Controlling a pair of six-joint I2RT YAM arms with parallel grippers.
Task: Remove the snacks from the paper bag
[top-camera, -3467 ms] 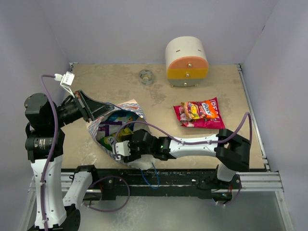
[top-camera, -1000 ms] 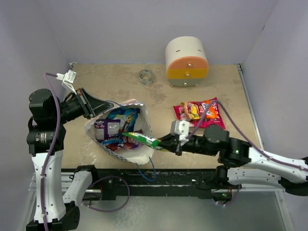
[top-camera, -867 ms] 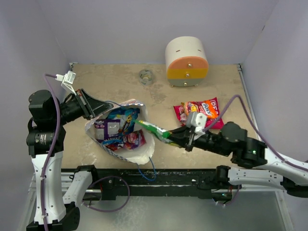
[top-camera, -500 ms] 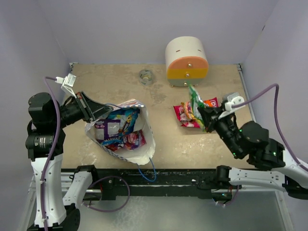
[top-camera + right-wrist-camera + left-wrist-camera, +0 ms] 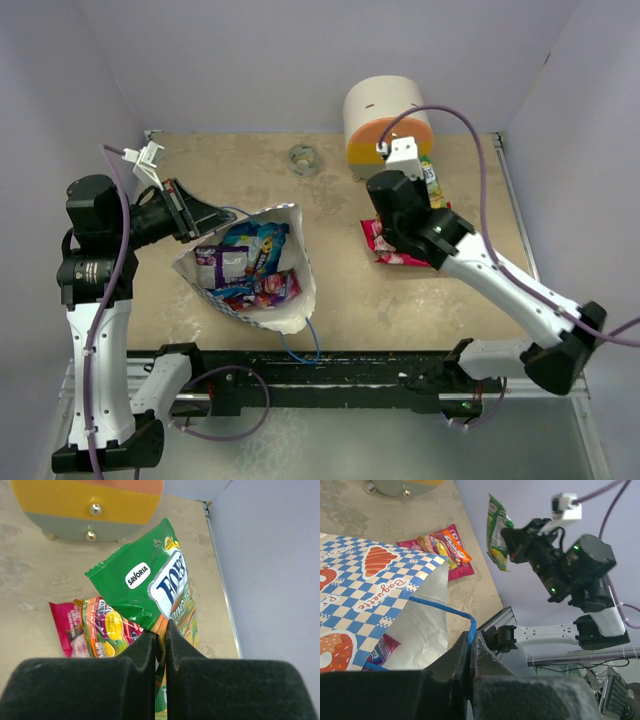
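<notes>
My right gripper lowers the green packet onto the pile of pink and orange packets (image 5: 393, 246) (image 5: 109, 629) next.
The paper bag (image 5: 292, 300), blue-and-white checkered, lies open on the table with several snacks (image 5: 245, 265) inside. My left gripper (image 5: 200, 212) is shut on its blue cord handle (image 5: 442, 609) and holds the mouth up. My right gripper (image 5: 418, 190) is shut on a green packet (image 5: 145, 582), which hangs above the table beside the drawer box. Below it lies a small pile of pink and orange packets (image 5: 400, 245). The left wrist view also shows the green packet (image 5: 497, 532) in the air and the pile (image 5: 447, 545) on the table.
A rounded cream, orange and yellow drawer box (image 5: 388, 125) stands at the back right, close to the right gripper. A small grey ring (image 5: 302, 158) lies at the back middle. The table's right edge and wall (image 5: 260, 580) are near the held packet.
My right gripper has carried the green packet from the bag's mouth rightward and back, to above the pile near the drawer box. The left gripper kept hold of the handle.
</notes>
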